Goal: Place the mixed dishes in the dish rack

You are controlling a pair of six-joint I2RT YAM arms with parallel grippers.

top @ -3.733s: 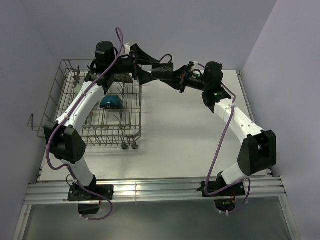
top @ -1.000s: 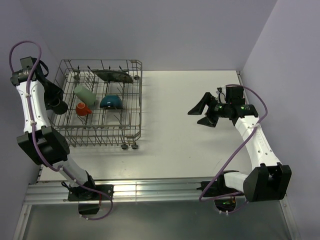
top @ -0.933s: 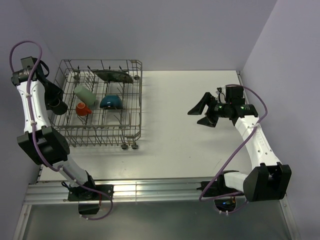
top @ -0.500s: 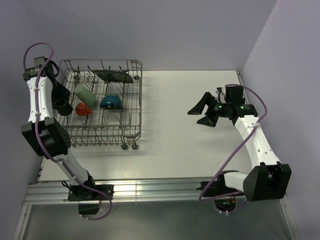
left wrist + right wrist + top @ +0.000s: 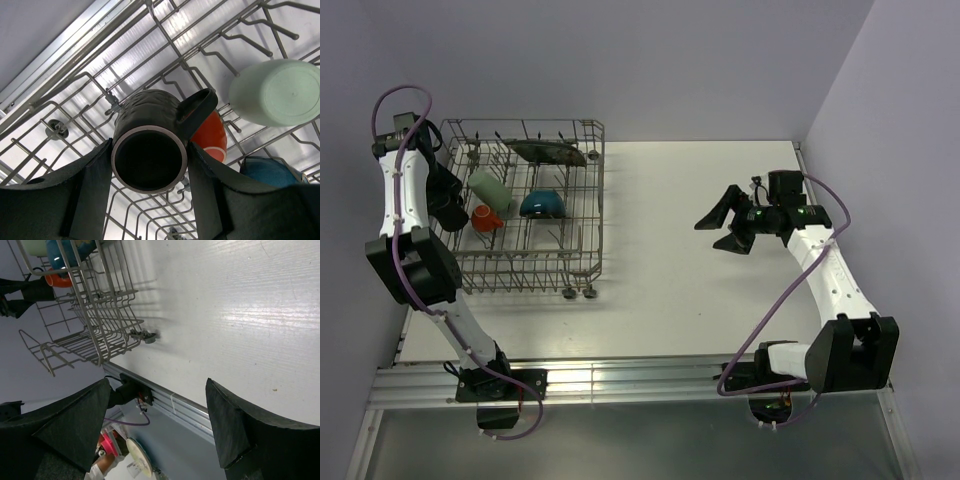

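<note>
My left gripper lowers slightly toward the orange-red cup (image 5: 485, 217) next and releases the held cup onto the rack wires beside it, since those wires are bare.
My left gripper (image 5: 444, 204) is shut on the small black cup (image 5: 149, 159), one finger on each side of its body, the cup's mouth facing the wrist camera. It hangs over the left part of the dish rack (image 5: 596, 200). Inside the rack lie the pale green mug (image 5: 490, 188), the orange-red cup (image 5: 485, 217), the blue bowl (image 5: 543, 204) and, at the back, the dark plate (image 5: 550, 152). In the left wrist view the orange-red cup (image 5: 212, 137) sits just behind the black cup, with the mug (image 5: 276, 92) to its right. My right gripper (image 5: 722, 224) stands open over bare table.
The rack's upright tines (image 5: 165, 35) lie close beneath the held cup. A purple wall stands just left of the left arm. The table (image 5: 670, 260) stretches white between the rack and the right arm. The right wrist view shows the rack's wheels (image 5: 147, 335) and the near rail.
The left arm has swung left, from beside the right gripper toward the rack's left edge, carrying the black cup. The right arm has pulled back to the right and lower.
</note>
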